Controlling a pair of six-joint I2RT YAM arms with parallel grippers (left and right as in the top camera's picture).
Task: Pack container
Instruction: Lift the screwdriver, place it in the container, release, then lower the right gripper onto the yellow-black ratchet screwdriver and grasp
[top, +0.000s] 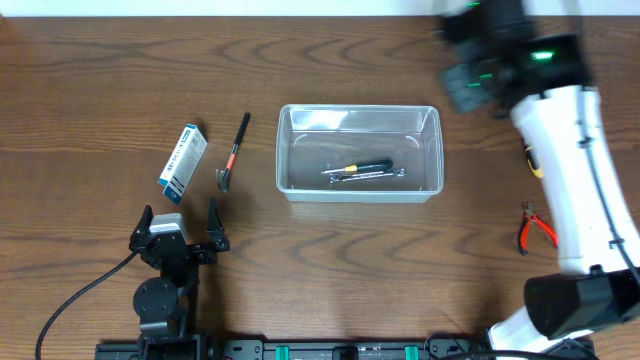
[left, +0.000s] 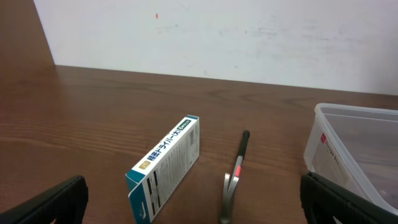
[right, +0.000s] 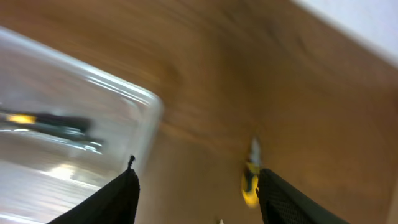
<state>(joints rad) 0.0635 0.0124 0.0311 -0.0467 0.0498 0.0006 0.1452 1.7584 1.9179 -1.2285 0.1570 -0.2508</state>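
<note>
My right gripper should next move to its right in the overhead view and lower its open fingers around the black-and-yellow tool's handle (top: 534, 161) (right: 250, 183), because the handle is there, below my right gripper.
The clear plastic container (top: 432, 120) stands mid-table and holds a yellow-and-black screwdriver (top: 365, 167) and a small metal wrench (top: 370, 176). It also shows in the left wrist view (left: 348, 146) and, blurred, in the right wrist view (right: 93, 87). My left gripper (top: 180, 232) is open and empty at the front left, with its fingers wide apart in its wrist view (left: 196, 210). My right gripper (top: 463, 88) is blurred by the container's far right corner. In its wrist view it is open and empty (right: 198, 200) above the yellow-handled tool.
A blue-and-white cardboard box (top: 183, 161) (left: 168, 165) and a small hammer (top: 233, 152) (left: 234, 180) lie left of the container. A yellow-handled tool (top: 532, 160) (right: 250, 180) and red-handled pliers (top: 533, 228) lie to the right, near the right arm.
</note>
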